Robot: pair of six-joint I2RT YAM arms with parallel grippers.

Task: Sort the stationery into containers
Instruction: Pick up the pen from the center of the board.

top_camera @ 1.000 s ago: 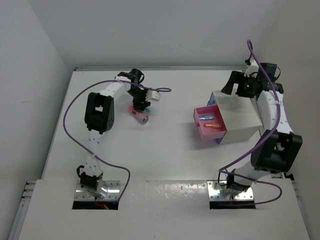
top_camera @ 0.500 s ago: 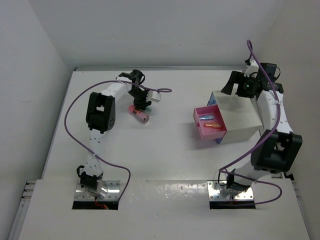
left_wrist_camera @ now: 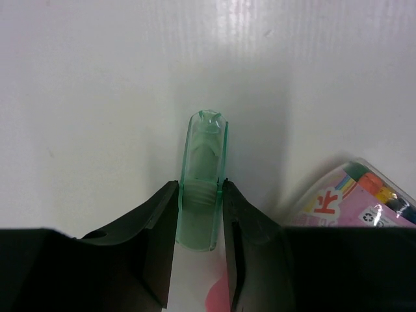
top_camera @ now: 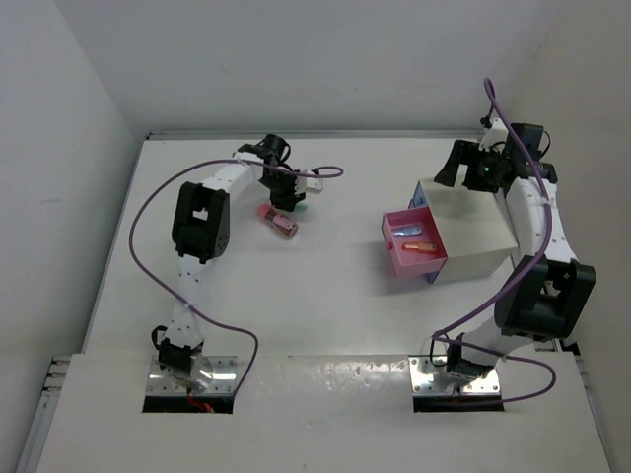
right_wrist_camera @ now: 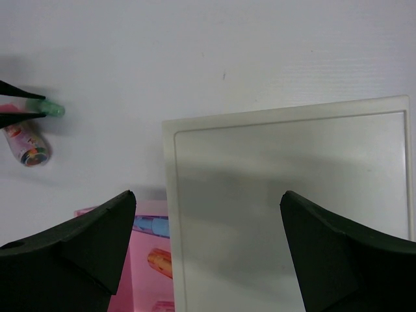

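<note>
Next, my left gripper lifts, carries the mint green piece over the open pink drawer (top_camera: pixel 414 246) and releases it there, since blue and orange pieces already lie inside.
My left gripper (left_wrist_camera: pixel 200 195) (top_camera: pixel 287 202) is shut on a mint green piece (left_wrist_camera: pixel 203 175), which sticks out past the fingertips above the table. A short pink-red cylinder (top_camera: pixel 280 223) (left_wrist_camera: pixel 354 198) lies just beside it, also in the right wrist view (right_wrist_camera: pixel 25 144). The pink drawer (top_camera: pixel 414 246) stands pulled out of the white cabinet (top_camera: pixel 473 232) and holds a blue piece (top_camera: pixel 406 233) and an orange piece (top_camera: pixel 421 245); both show in the right wrist view (right_wrist_camera: pixel 153 225) (right_wrist_camera: pixel 159 261). The blue drawer (top_camera: pixel 420 195) barely shows. My right gripper (right_wrist_camera: pixel 208 214) (top_camera: pixel 463 163) is open and empty above the cabinet's far edge.
The white walls close in the table at the back and both sides. The purple cables loop beside each arm. The cabinet's flat top (right_wrist_camera: pixel 292 214) fills the space under my right gripper.
My left gripper has moved a little to the right and closed on the mint green piece. The right arm has stayed still.
</note>
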